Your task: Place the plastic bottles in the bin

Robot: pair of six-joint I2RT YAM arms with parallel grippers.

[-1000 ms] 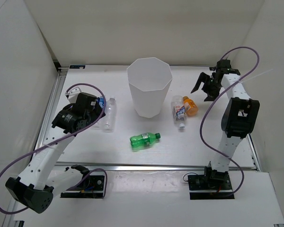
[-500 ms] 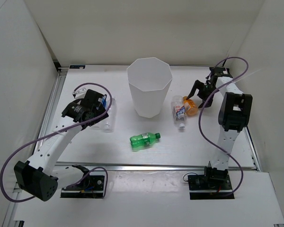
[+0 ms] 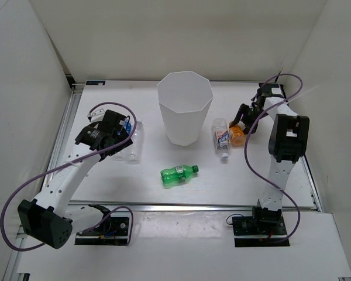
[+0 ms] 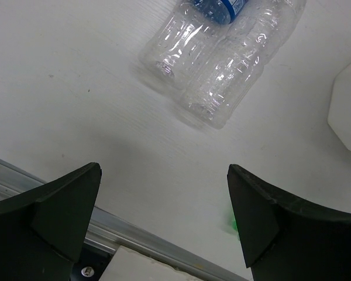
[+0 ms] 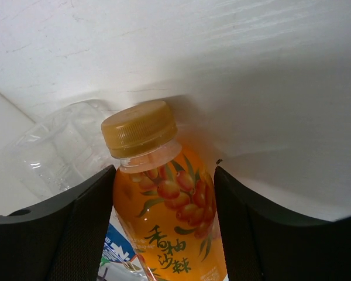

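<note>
The bin's rim stands tall, so the robot's right gripper should next go up off the table, then to the left in the top view over the bin's opening (image 3: 185, 92).
My right gripper (image 5: 164, 228) is shut on the orange bottle (image 5: 169, 216), which lies on the table with a finger pressed against each side, its cap pointing away from the wrist. Beside it lies a clear white-labelled bottle (image 3: 223, 139), just right of the tall white bin (image 3: 184, 129). My left gripper (image 4: 164, 216) hangs open over bare table, short of two clear bottles lying side by side: a blue-labelled one (image 4: 184, 38) and a plain one (image 4: 240, 64). The green bottle (image 3: 178, 174) lies on its side in front of the bin.
White walls enclose the table on the left, back and right. A metal rail (image 3: 193, 206) runs along the near edge and another along the left side. The right arm's purple cable (image 3: 248, 158) loops out over the table near the orange bottle.
The right arm came down from the back right onto the orange bottle and its jaws closed on it. The left arm shifted slightly towards the two clear bottles, gripper still open.
</note>
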